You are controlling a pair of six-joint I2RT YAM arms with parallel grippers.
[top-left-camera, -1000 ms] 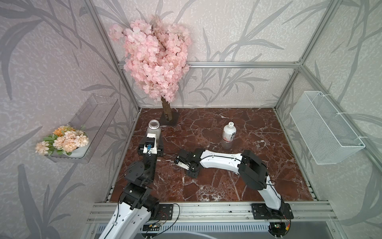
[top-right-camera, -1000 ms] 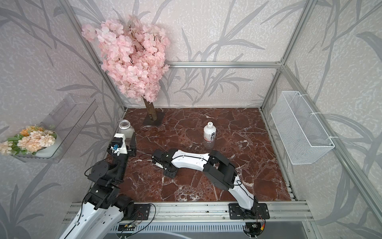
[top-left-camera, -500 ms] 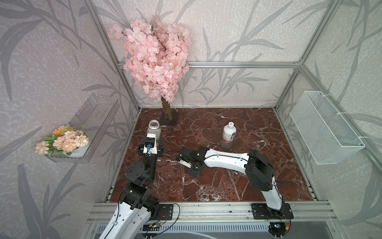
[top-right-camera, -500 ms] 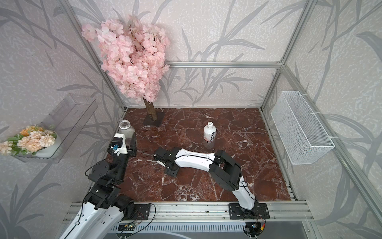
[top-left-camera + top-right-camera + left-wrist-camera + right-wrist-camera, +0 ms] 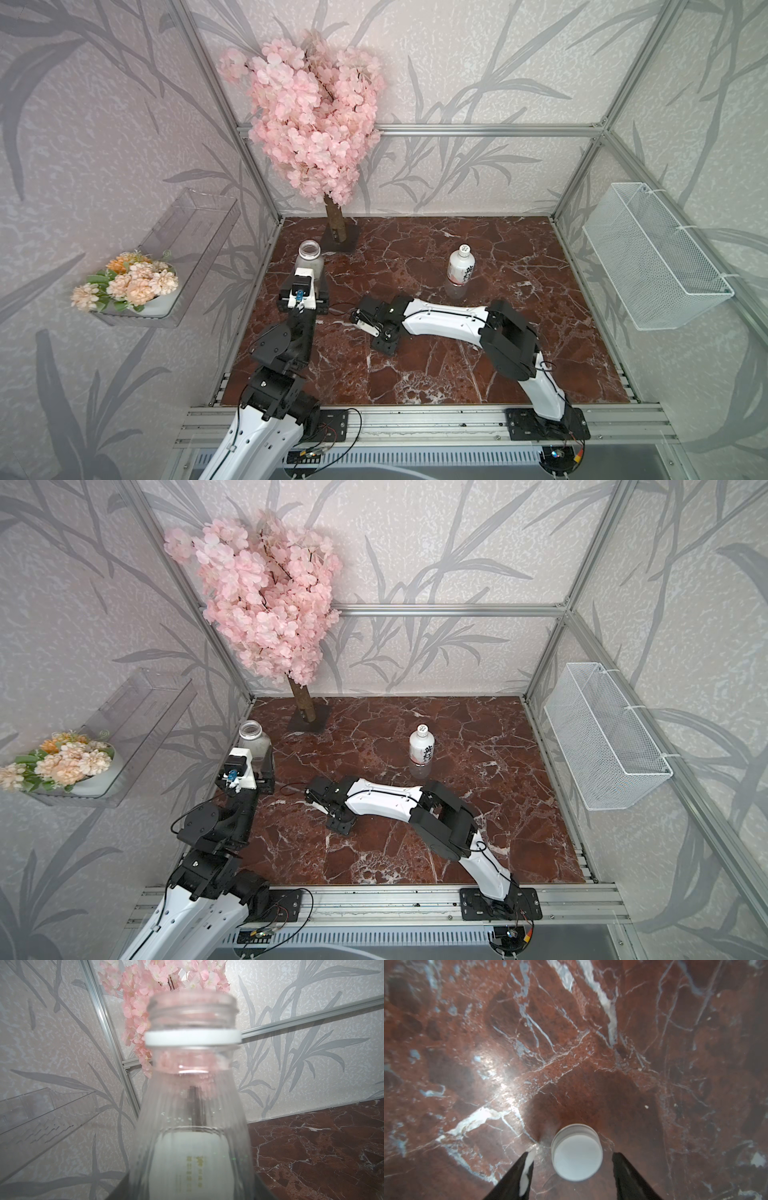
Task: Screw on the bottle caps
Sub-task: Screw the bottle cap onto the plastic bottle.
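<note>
Next I need to lower my right gripper over the plain white bottle cap (image 5: 576, 1152) and shut the gripper, because the cap already lies between its spread, untouching fingers.
My left gripper (image 5: 306, 284) (image 5: 259, 766) is shut on the clear bottle (image 5: 310, 257) (image 5: 253, 739), which stands upright at the far left with its mouth uncapped. In the left wrist view the bottle (image 5: 193, 1105) fills the middle and carries a white ring (image 5: 193, 1038) on its neck. A plain white bottle cap (image 5: 576, 1152) lies flat on the marble, between the spread fingers (image 5: 525, 1167) of my open right gripper (image 5: 571, 1154) (image 5: 368, 322), which do not touch it. The white-wrapped bottle (image 5: 460, 270) (image 5: 422, 750) stands at mid-back with a cap (image 5: 422, 728) on top.
A pink blossom tree stands on a dark base (image 5: 338, 243) just behind the clear bottle. A white wire basket (image 5: 652, 262) hangs on the right wall. On the left wall hangs a clear shelf with flowers (image 5: 124, 282). A metal rail (image 5: 415, 419) runs along the front.
My right gripper's jaws have spread apart around the cap on the floor, and the right arm has shifted slightly. The left arm and both bottles have stayed put.
</note>
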